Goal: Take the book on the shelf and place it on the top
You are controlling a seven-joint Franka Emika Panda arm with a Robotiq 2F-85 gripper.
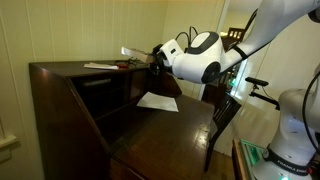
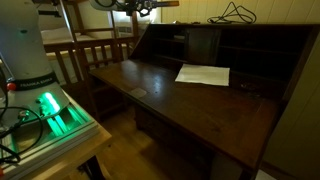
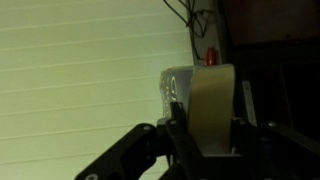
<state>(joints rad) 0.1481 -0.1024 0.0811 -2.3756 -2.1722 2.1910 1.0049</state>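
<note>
My gripper carries the book outward and down onto the desk's top next to release it, as the book [image 3: 210, 105] still hangs above that top by the white papers.
In the wrist view my gripper [image 3: 205, 135] is shut on the book [image 3: 210, 105]. The book's pale page edges face the camera between the two fingers, with its cover pale and glossy at the left side. In an exterior view the gripper [image 1: 155, 56] holds the book up at about the height of the desk's top [image 1: 65, 69], near its right end. In an exterior view only the gripper's underside [image 2: 135, 6] shows at the upper edge, left of the top [image 2: 260, 26]. The shelf cubbyholes [image 2: 200, 45] look dark; I cannot tell their contents.
A flat white sheet [image 1: 158, 101] [image 2: 203, 74] lies on the level writing surface. Thin white papers [image 1: 100, 66] lie on the top, and a black cable [image 2: 235, 12] rests there too. A wooden chair [image 2: 85, 55] stands beside the desk. The robot base [image 2: 30, 50] stands near a green light.
</note>
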